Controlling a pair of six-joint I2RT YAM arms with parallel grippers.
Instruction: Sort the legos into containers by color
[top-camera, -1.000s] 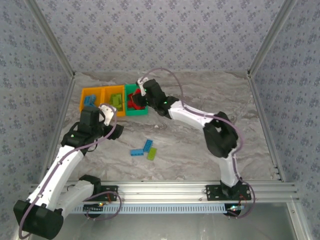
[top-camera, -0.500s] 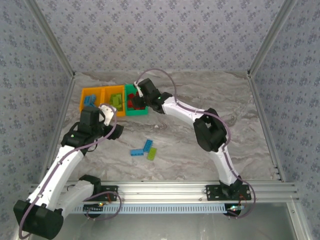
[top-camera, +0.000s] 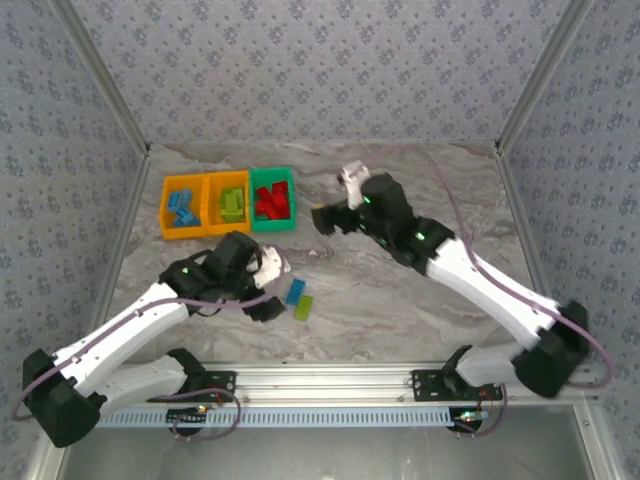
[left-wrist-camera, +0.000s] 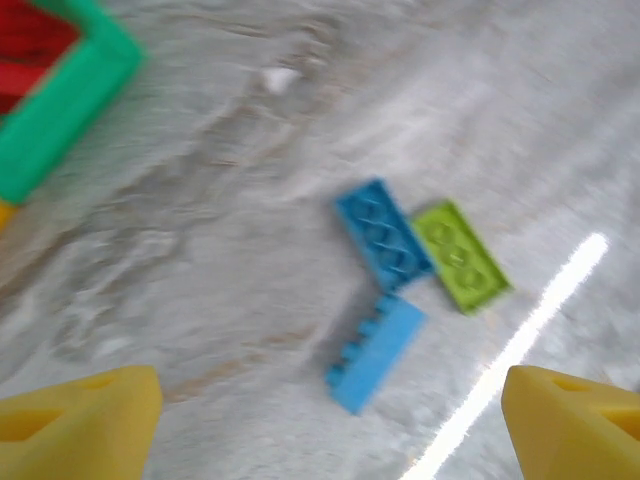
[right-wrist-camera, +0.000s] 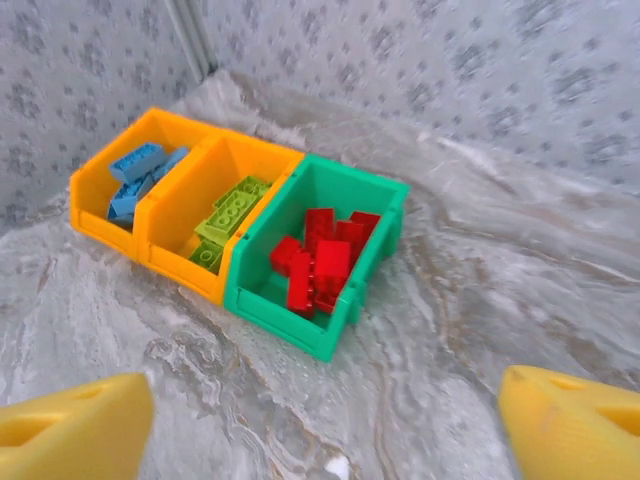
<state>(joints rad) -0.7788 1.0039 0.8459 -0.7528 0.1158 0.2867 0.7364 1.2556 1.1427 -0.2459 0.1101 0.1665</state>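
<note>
My left gripper moves down with a slight turn around the middle of the lighter blue brick (left-wrist-camera: 375, 350) next, since the brick lies slanted on the table below the open fingers.
Three loose legos lie mid-table: a blue brick (left-wrist-camera: 383, 235), a lighter blue brick (left-wrist-camera: 375, 350) tipped on its side, and a lime brick (left-wrist-camera: 460, 257) (top-camera: 303, 307). My left gripper (top-camera: 268, 287) (left-wrist-camera: 325, 435) hovers just left of them, open, and the lighter blue brick lies on the table below, beyond its yellow fingertips (left-wrist-camera: 75, 420). The containers stand in a row at the back left: an orange bin (right-wrist-camera: 95, 175) with blue bricks, an orange bin (right-wrist-camera: 190, 185) with lime bricks, and a green bin (right-wrist-camera: 385, 200) (top-camera: 272, 177) with red bricks (right-wrist-camera: 320, 260). My right gripper (top-camera: 336, 200) (right-wrist-camera: 320, 430) is open and empty, right of the green bin.
Patterned walls and metal frame posts (top-camera: 105, 90) close in the marbled table (top-camera: 400, 300) on three sides. A small white speck (right-wrist-camera: 337, 466) lies on the table in front of the green bin. The right half of the table is bare.
The right gripper left the green bin and drew back to the right. The left arm swung from beside the orange bins down and right to the loose bricks.
</note>
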